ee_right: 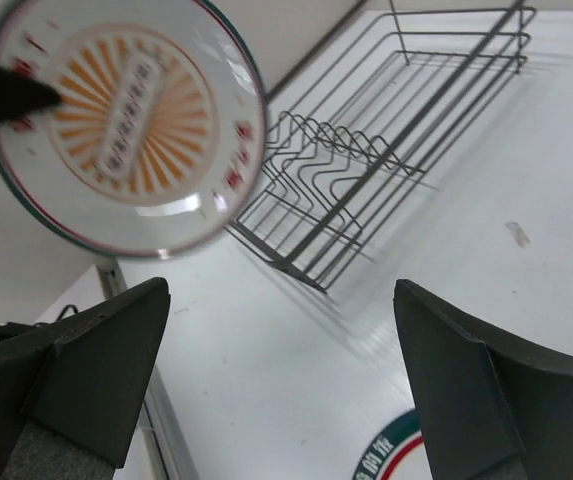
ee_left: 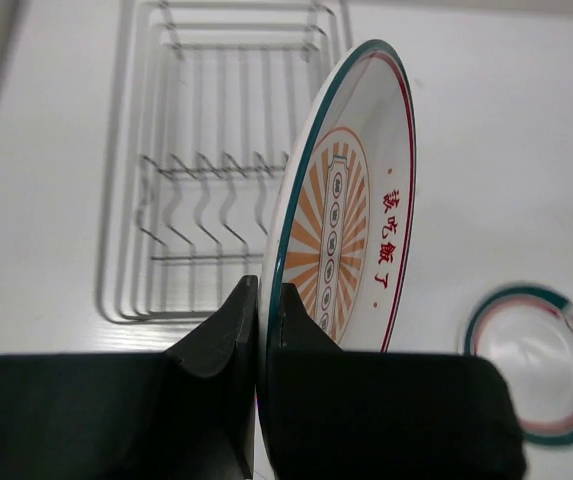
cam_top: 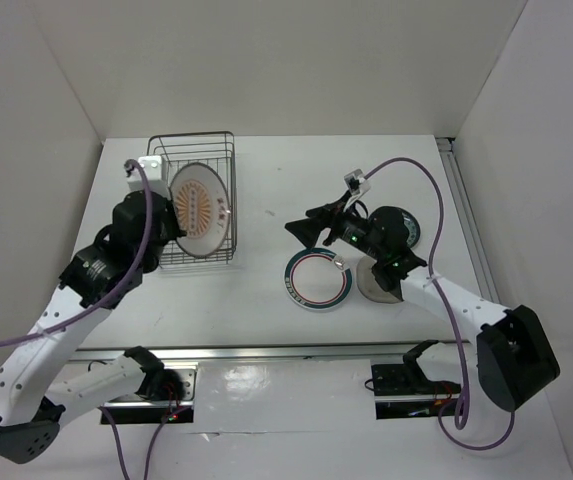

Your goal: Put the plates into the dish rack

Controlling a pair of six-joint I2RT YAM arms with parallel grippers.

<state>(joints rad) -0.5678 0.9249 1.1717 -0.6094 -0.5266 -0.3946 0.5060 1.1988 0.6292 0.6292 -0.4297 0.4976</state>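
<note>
The dish rack's empty end slot (ee_left: 161,195) lies farther outward and to the left in the wrist view. My left gripper therefore moves that way next, lowers and releases.
My left gripper (cam_top: 173,228) is shut on the rim of the white plate with the orange-red centre (cam_top: 201,208). It holds that plate on edge above the near end of the dish rack (cam_top: 233,170). In the left wrist view the plate (ee_left: 351,200) stands upright between the pinching jaws of the left gripper (ee_left: 268,300), right of the rack's divider prongs (ee_left: 206,170). My right gripper (cam_top: 301,230) is open and holds nothing. It hangs over bare table right of the rack. The ring-rimmed plate (cam_top: 318,280) lies flat below it.
A beige-grey plate (cam_top: 376,285) and a dark teal plate (cam_top: 411,230) lie partly under the right arm. In the right wrist view the held plate (ee_right: 126,130), the wire rack (ee_right: 366,170) and an edge of the ringed plate (ee_right: 391,450) show.
</note>
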